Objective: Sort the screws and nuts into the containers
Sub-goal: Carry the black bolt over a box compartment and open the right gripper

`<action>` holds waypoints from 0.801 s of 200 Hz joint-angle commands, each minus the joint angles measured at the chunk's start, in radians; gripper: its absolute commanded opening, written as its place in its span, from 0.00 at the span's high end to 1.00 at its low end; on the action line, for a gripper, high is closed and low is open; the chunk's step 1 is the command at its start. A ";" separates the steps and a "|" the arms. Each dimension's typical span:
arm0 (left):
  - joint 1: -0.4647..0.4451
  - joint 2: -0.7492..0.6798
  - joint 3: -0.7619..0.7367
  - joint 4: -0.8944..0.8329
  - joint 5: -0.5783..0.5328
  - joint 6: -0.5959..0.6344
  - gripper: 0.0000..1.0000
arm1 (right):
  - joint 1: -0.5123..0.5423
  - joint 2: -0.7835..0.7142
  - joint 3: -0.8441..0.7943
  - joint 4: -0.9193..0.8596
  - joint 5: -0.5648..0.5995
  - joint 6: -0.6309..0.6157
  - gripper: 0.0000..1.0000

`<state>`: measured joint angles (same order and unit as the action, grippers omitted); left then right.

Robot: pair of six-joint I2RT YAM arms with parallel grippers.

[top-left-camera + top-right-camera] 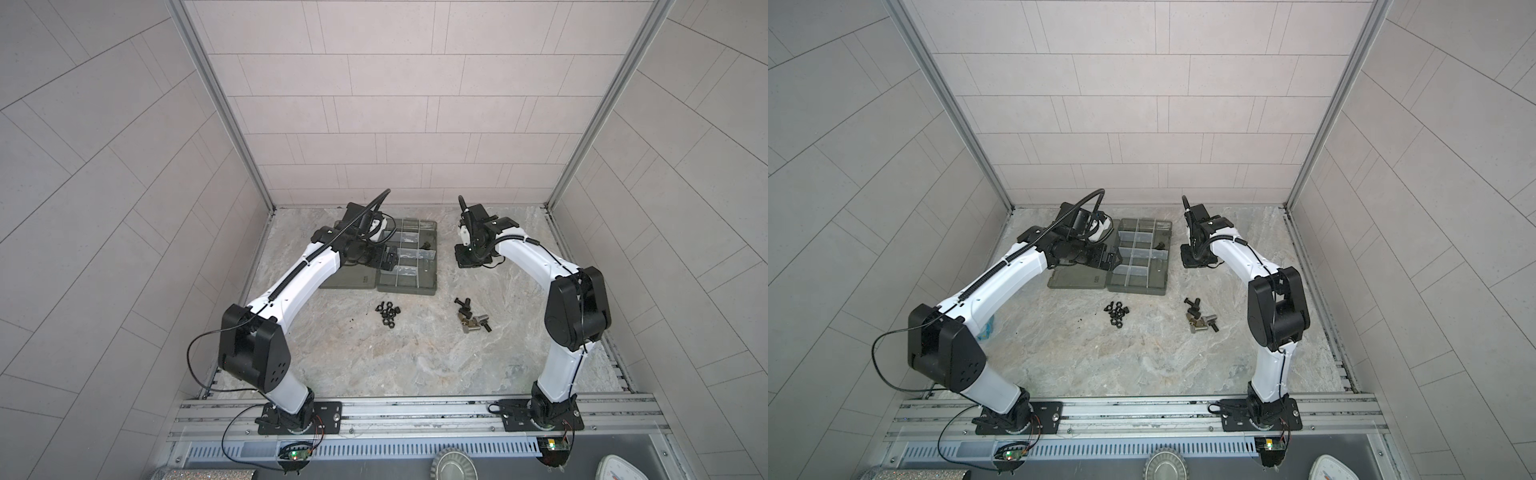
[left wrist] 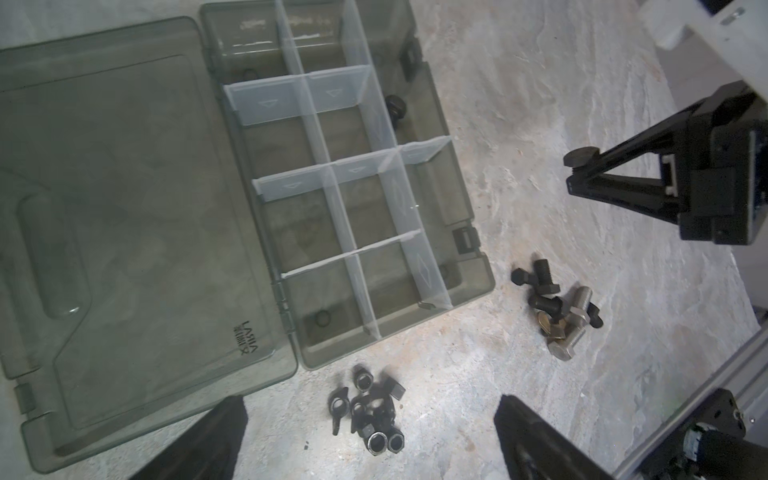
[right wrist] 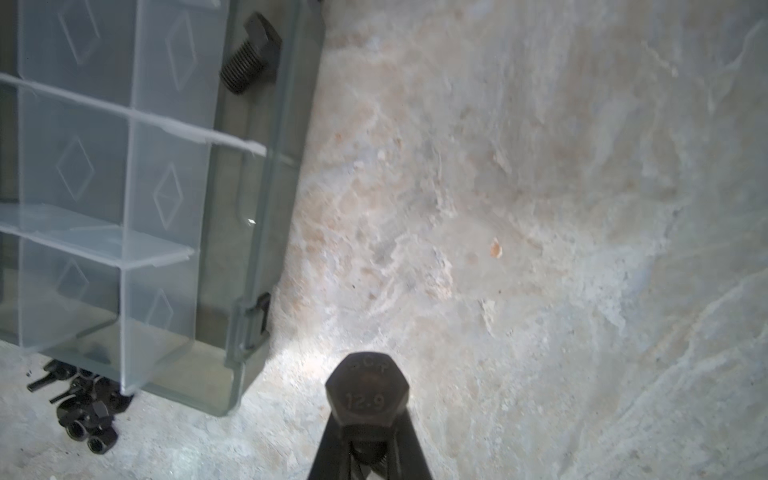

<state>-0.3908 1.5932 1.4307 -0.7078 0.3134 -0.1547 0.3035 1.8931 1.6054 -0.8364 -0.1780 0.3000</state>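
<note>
I next need to swing my right gripper outward across the box's side, over the container with one black screw [image 1: 428, 237], to release, as that container lies outward of it.
The grey organizer box [image 1: 436, 266] lies open at the back, its containers split by pale dividers [image 2: 345, 208]. One black screw [image 2: 395, 107] lies in a container on its right side [image 3: 249, 54]. My right gripper [image 3: 368, 440] hangs right of the box [image 3: 266, 208] over the bare table, shut on a black hex-head screw [image 3: 368, 395]. More screws [image 1: 471, 318] [image 2: 557, 311], black and silver, are piled in front of it. The black nuts [image 1: 388, 316] [image 2: 370, 415] are heaped below the box. My left gripper [image 2: 368, 401] is open, above the box where the lid meets the containers [image 1: 388, 262].
The box's flat lid [image 2: 124, 208] lies open to the left of the containers. Walls close in the table on three sides. An aluminium rail [image 1: 415, 411] with both arm bases runs along the front edge.
</note>
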 commanded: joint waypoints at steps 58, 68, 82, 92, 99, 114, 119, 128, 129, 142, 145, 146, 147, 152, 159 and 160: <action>0.020 -0.125 -0.103 0.032 -0.023 -0.015 0.00 | 0.026 0.249 0.332 -0.034 -0.072 0.011 0.98; 0.024 -0.131 -0.107 0.032 -0.023 -0.014 0.00 | 0.028 0.280 0.378 -0.032 -0.081 0.010 0.98; 0.026 -0.139 -0.114 0.032 -0.023 -0.014 0.00 | 0.031 0.329 0.442 -0.033 -0.098 0.010 0.98; 0.026 -0.144 -0.121 0.033 -0.022 -0.016 0.00 | 0.034 0.363 0.487 -0.039 -0.105 0.008 0.98; 0.026 -0.146 -0.125 0.034 -0.022 -0.018 0.00 | 0.038 0.385 0.518 -0.043 -0.103 0.004 0.98; 0.026 -0.148 -0.132 0.034 -0.036 -0.021 0.00 | 0.046 0.423 0.568 -0.035 -0.107 -0.004 0.98; 0.026 -0.149 -0.134 0.034 -0.043 -0.018 0.00 | 0.047 0.437 0.586 -0.028 -0.116 -0.010 0.98; 0.026 -0.149 -0.134 0.033 -0.053 -0.014 0.00 | 0.053 0.460 0.619 -0.023 -0.117 -0.022 0.98; 0.026 -0.149 -0.133 0.032 -0.054 -0.014 0.00 | 0.053 0.463 0.623 -0.023 -0.117 -0.022 0.97; 0.027 -0.149 -0.134 0.032 -0.057 -0.013 0.00 | 0.058 0.501 0.680 -0.038 -0.118 -0.024 0.97; 0.027 -0.148 -0.133 0.032 -0.057 -0.013 0.00 | 0.059 0.509 0.691 -0.042 -0.119 -0.022 0.97; 0.027 -0.148 -0.134 0.032 -0.057 -0.013 0.00 | 0.059 0.511 0.694 -0.043 -0.120 -0.022 0.97; 0.028 -0.148 -0.133 0.032 -0.056 -0.013 0.00 | 0.059 0.514 0.697 -0.044 -0.121 -0.021 0.97; 0.028 -0.147 -0.133 0.032 -0.056 -0.012 0.00 | 0.059 0.526 0.709 -0.045 -0.127 -0.021 0.96; 0.029 -0.145 -0.133 0.033 -0.059 -0.010 0.00 | 0.059 0.538 0.723 -0.048 -0.135 -0.021 0.95; 0.029 -0.145 -0.134 0.033 -0.058 -0.010 0.00 | 0.059 0.540 0.725 -0.048 -0.136 -0.022 0.94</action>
<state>-0.3702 1.4639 1.3064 -0.6777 0.2756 -0.1673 0.3542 2.3939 2.2688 -0.8589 -0.2905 0.2939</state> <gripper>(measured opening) 0.994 0.105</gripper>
